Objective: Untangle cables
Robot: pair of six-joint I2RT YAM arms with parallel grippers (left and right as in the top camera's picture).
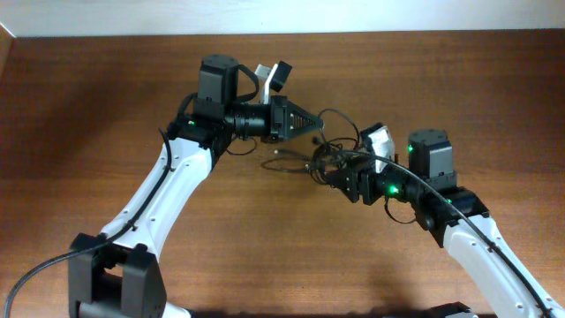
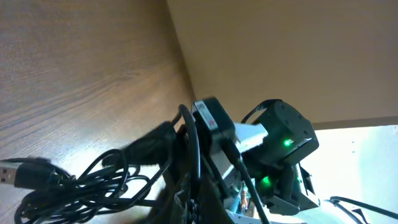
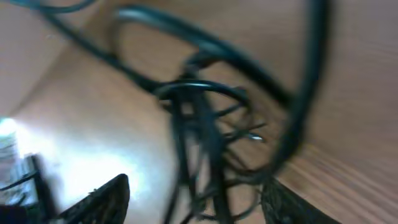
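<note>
The piece of cable still loops into the bundle of cables, so the robot's left gripper needs to pull to the left in the overhead view next, away from the bundle, and let go of the piece.
The cables [image 1: 325,155] are a knotted bundle of thin black cords on the brown table, between the two arms. My left gripper [image 1: 315,132] points right over the bundle. In the left wrist view its jaws [image 2: 200,202] are shut on one strand that runs up from them. The rest of the cables [image 2: 87,185] hang in loops to the left, with a plug end [image 2: 13,175] at the far left. My right gripper [image 1: 334,173] reaches in from the right. In the blurred right wrist view it [image 3: 196,205] stands open, and the cables [image 3: 199,130] run between its fingers [image 3: 106,199].
The wooden table [image 1: 106,106] spreads around both arms. The right arm's wrist with green lights [image 2: 283,146] sits to the right and in front of the left gripper. A thicker black arm cable [image 1: 35,274] runs off at the lower left.
</note>
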